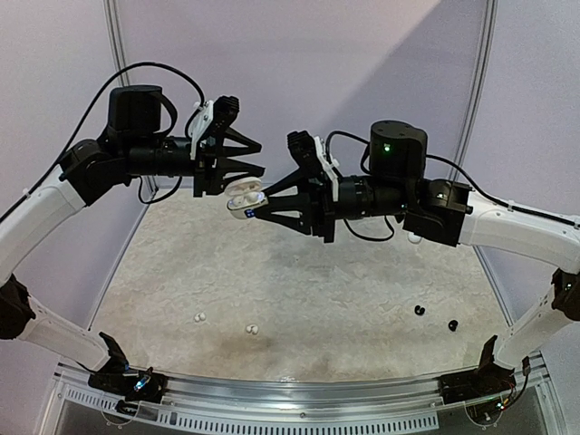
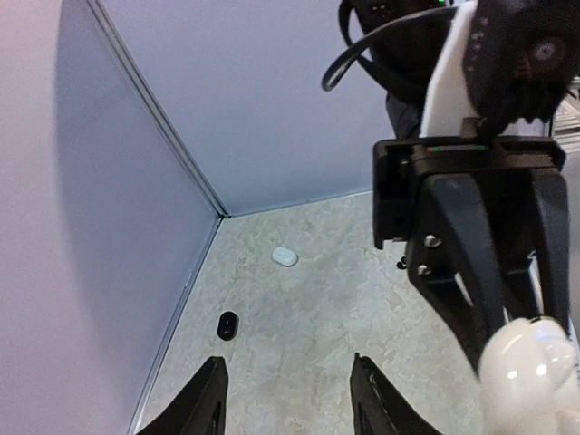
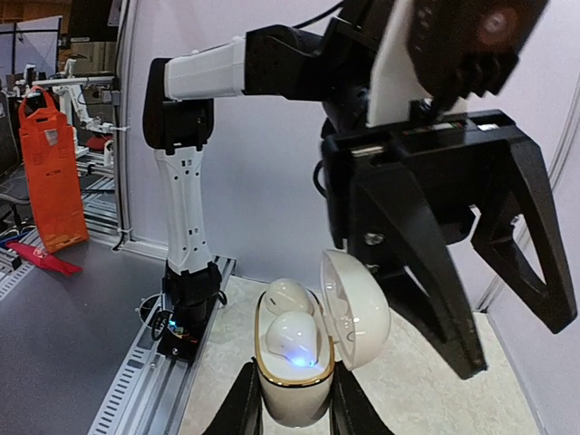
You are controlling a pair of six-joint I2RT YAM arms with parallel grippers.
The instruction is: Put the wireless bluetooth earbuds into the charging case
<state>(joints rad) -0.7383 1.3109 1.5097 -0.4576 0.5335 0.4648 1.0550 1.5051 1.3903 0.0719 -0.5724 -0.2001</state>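
Observation:
Next, my right gripper draws away from my left gripper, tips downward and brings the case point(image 1: 245, 198) down onto a clear spot on the table, since both earbuds sit seated in it.
My right gripper point(image 1: 250, 207) is shut on an open white charging case point(image 1: 245, 198) and holds it high above the table. In the right wrist view the case point(image 3: 292, 390) sits between my fingers point(image 3: 246, 408), its lid point(image 3: 355, 308) hinged to the right, with two white earbuds point(image 3: 294, 337) seated inside and a blue light glowing. My left gripper point(image 1: 261, 159) is open and empty, just above and beside the case; it also shows in the right wrist view point(image 3: 435, 227). Two white earbuds point(image 1: 199, 317) point(image 1: 253, 329) and two black earbuds point(image 1: 419, 310) point(image 1: 452, 324) lie on the table.
In the left wrist view my open fingers point(image 2: 210, 399) frame the table corner, where a closed white case point(image 2: 285, 256) and a black case point(image 2: 227, 324) lie near the left wall. Walls close the table at the back and sides. The rail point(image 1: 290, 390) runs along the near edge.

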